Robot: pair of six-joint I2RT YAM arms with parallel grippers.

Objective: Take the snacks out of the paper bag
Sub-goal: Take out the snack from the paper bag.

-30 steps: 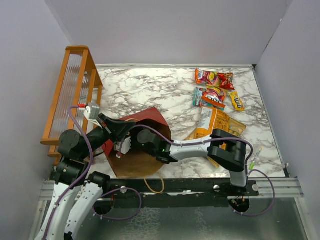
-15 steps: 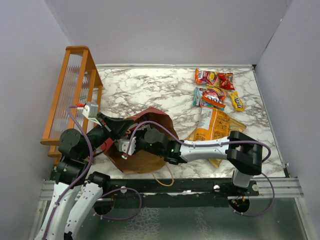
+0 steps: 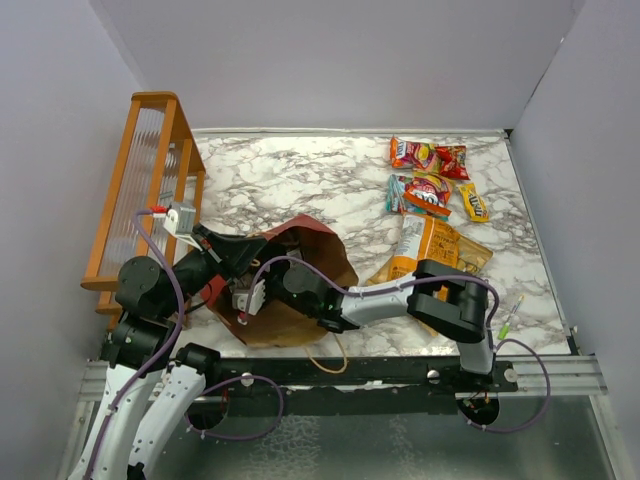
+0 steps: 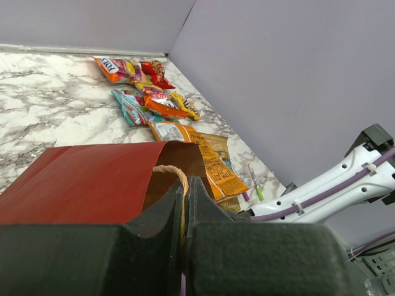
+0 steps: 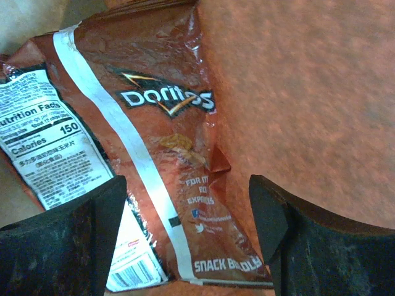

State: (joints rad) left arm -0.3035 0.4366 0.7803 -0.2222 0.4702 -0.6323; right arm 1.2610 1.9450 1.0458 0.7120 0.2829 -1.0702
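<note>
The red packet's crinkled edge lies folded between my right gripper's open fingers, so the gripper moves outward, deeper into the bag (image 3: 305,235), onto that edge next.
The dark red paper bag (image 3: 305,235) lies on its side with its brown mouth facing the arms. My left gripper (image 4: 187,182) is shut on the bag's twisted tan handle (image 4: 174,169) and holds the mouth up. The right gripper (image 5: 188,213) reaches inside the bag (image 5: 296,92). It is open, its fingers (image 5: 102,213) either side of a red Doritos packet (image 5: 148,142) without touching it. Several other snacks (image 3: 430,185) lie on the table at the back right, also seen in the left wrist view (image 4: 148,92). A large orange packet (image 3: 425,245) lies nearer the bag.
An orange wooden rack (image 3: 150,180) stands along the left wall. A green pen (image 3: 510,320) lies near the right front edge of the marble table (image 3: 280,175). A loose handle loop (image 3: 325,360) hangs over the front edge. Walls close in on three sides.
The right gripper's jaws went from nearly shut to wide open inside the bag. The right arm's elbow swung out to the right and back. The left gripper kept hold of the handle.
</note>
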